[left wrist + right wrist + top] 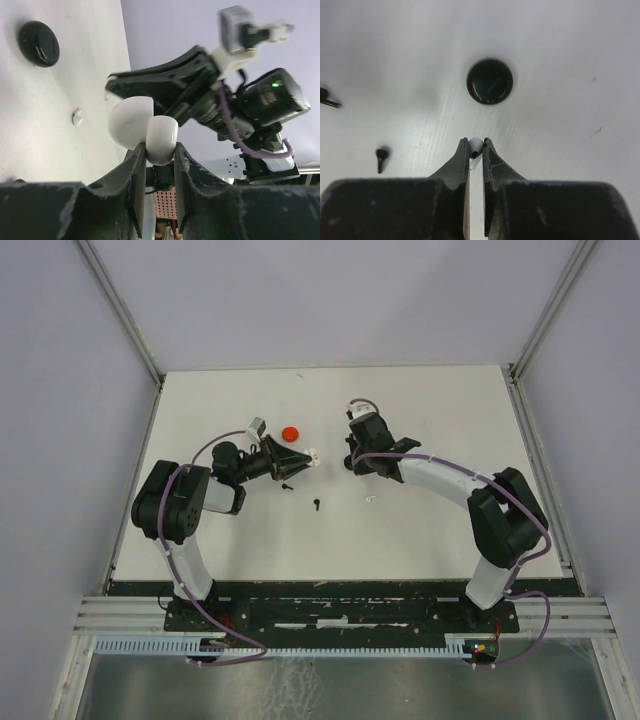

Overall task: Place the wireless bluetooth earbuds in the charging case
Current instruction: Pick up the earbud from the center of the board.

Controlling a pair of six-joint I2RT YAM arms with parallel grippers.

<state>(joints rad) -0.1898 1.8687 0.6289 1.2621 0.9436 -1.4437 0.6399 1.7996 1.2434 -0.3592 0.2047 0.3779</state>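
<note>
My right gripper tilts and moves across to the open charging case next, since that lies to its left in the top view. It then releases the earbud inside.
My left gripper is shut on the white charging case, held above the table. In the left wrist view the case sits between the fingertips with its rounded lid swung open to the left. My right gripper is shut on a tiny white earbud, pinched at the fingertips just above the table. Its dark fingers reach in behind the case in the left wrist view. Another white earbud lies on the table. Two black earbuds lie near the middle.
A red disc lies behind the left gripper. A black disc lies on the table just ahead of the right gripper and shows in the left wrist view. One black earbud lies to the right gripper's left.
</note>
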